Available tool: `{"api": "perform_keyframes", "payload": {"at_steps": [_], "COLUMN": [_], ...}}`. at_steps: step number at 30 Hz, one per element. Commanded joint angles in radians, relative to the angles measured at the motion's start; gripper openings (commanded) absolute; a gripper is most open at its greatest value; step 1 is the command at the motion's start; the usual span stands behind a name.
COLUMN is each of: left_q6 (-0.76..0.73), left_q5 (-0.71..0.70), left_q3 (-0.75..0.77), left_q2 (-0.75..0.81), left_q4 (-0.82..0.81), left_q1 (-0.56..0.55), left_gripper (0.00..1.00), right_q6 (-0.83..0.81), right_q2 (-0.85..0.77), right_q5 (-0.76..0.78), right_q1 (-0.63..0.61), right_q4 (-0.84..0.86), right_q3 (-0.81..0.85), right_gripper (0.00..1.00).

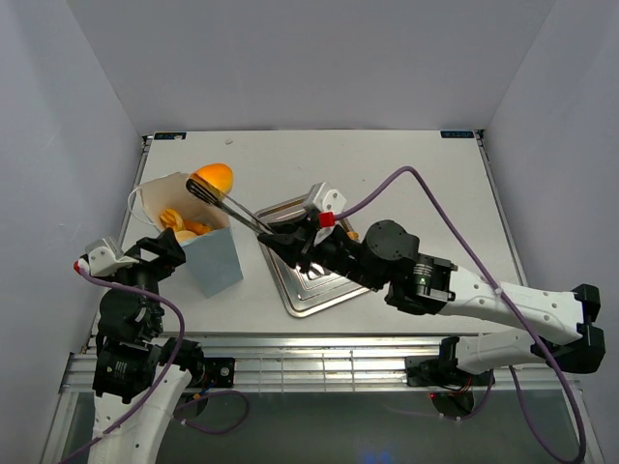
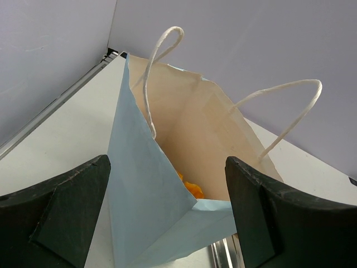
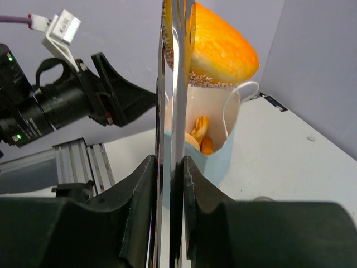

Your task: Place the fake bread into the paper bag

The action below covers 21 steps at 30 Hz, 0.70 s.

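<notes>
My right gripper is to go left in the top view next, where the bag's opening [image 1: 181, 208] lies, and open the tongs [image 1: 242, 213] to let go of the bun, since the bun is still short of the bag's opening.
The paper bag [image 1: 215, 261], pale blue outside, stands upright at the left of the table with several pieces of fake bread [image 1: 184, 224] inside it. My right gripper [image 1: 290, 237] is shut on a pair of metal tongs [image 1: 242, 213]. The tongs pinch a glossy orange bun [image 1: 213, 177] higher than the bag's rim. In the right wrist view the bun [image 3: 220, 47] hangs in front of the open bag [image 3: 220, 159], not yet over it. My left gripper [image 2: 167, 167] stands open, its jaws on either side of the bag's near corner [image 2: 145, 190], with orange bread [image 2: 192, 188] showing inside.
A silver metal tray [image 1: 314, 290] lies right of the bag, under my right arm. White string handles [image 2: 162, 50] rise from the bag's rim. Grey walls close in the table at the back and both sides.
</notes>
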<state>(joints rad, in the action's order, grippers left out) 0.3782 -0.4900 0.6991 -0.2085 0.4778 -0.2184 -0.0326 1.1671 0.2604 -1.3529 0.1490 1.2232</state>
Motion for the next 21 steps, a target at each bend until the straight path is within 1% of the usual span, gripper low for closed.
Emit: {"api": "perform_keyframes", "payload": {"at_steps": [1, 4, 6, 10, 11, 13, 14, 17, 21], "left_q6": [-0.004, -0.004, -0.004, -0.005, -0.005, -0.004, -0.004, -0.004, -0.004], "left_q5": [0.004, 0.002, 0.005, 0.004, 0.004, 0.004, 0.005, 0.004, 0.005], "left_q3": [-0.004, -0.003, -0.004, -0.003, -0.003, -0.003, -0.003, -0.004, -0.003], "left_q2": [-0.019, -0.023, -0.025, -0.026, -0.025, -0.023, -0.025, -0.023, -0.025], "left_q4": [-0.004, -0.004, -0.004, -0.004, -0.004, -0.002, -0.002, -0.002, -0.004], "left_q1": [-0.004, -0.006, -0.007, -0.009, -0.009, -0.009, -0.010, -0.010, -0.012], "left_gripper": [0.94, 0.94, 0.94, 0.94, 0.94, 0.94, 0.94, 0.94, 0.94], "right_q6": [-0.024, 0.005, 0.025, 0.124, 0.141, 0.189, 0.204, 0.252, 0.293], "right_q2": [0.089, 0.166, 0.196, 0.273, 0.285, 0.321, 0.330, 0.368, 0.411], "right_q5": [-0.069, -0.107, -0.159, -0.254, -0.323, -0.366, -0.413, -0.493, -0.539], "right_q1": [0.023, 0.056, 0.078, 0.158, 0.173, 0.213, 0.225, 0.264, 0.288], "right_q4": [0.164, 0.182, 0.198, 0.233, 0.231, 0.236, 0.250, 0.268, 0.277], "right_q3": [0.116, 0.162, 0.176, 0.211, 0.222, 0.239, 0.245, 0.259, 0.265], "right_gripper": [0.18, 0.18, 0.19, 0.19, 0.19, 0.20, 0.20, 0.23, 0.27]}}
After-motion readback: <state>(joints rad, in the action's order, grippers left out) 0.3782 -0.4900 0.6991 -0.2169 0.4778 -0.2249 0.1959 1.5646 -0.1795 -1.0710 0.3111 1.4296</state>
